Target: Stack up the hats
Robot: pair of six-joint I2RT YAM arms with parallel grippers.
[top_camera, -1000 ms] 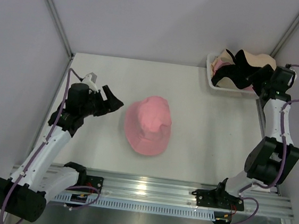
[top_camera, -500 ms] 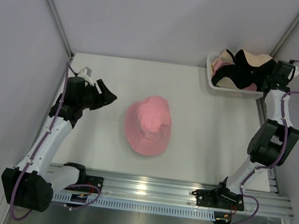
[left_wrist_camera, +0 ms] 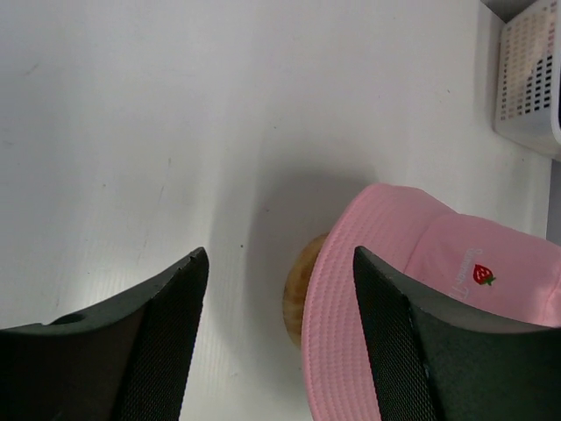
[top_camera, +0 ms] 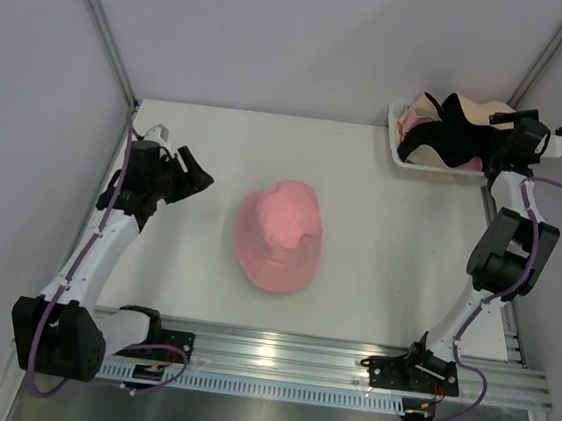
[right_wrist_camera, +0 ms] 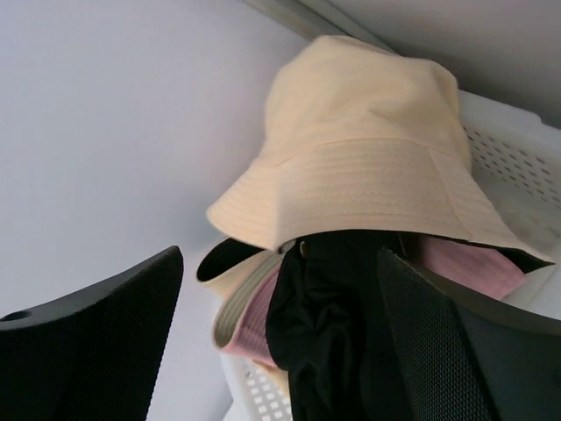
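The black hat's edge (top_camera: 474, 126) (right_wrist_camera: 301, 252) is under the corner of the pale peach hat's edge between my open fingers, and my right gripper will move onto it next.
A pink hat (top_camera: 279, 232) with a small strawberry mark (left_wrist_camera: 456, 281) sits on the wooden stand (left_wrist_camera: 302, 285) mid-table. My left gripper (top_camera: 192, 176) is open and empty to its left, apart from it; in the left wrist view (left_wrist_camera: 280, 254) the hat's brim lies between its fingers' line of sight. The white lattice basket (top_camera: 400, 151) at the back right holds a pale peach hat (right_wrist_camera: 368, 149) on top, a black hat (right_wrist_camera: 342, 324) and a pink one (right_wrist_camera: 254, 329) below. My right gripper (top_camera: 491, 140) is open and empty (right_wrist_camera: 280, 256), just at the basket beside these hats.
The basket also shows in the left wrist view (left_wrist_camera: 530, 79) at the far right. Grey walls close the table at the back and left. The metal rail (top_camera: 286, 357) with both arm bases runs along the near edge.
My left gripper has drawn back to the left, away from the pink hat. My right gripper has moved farther back along the basket. The hats have not moved.
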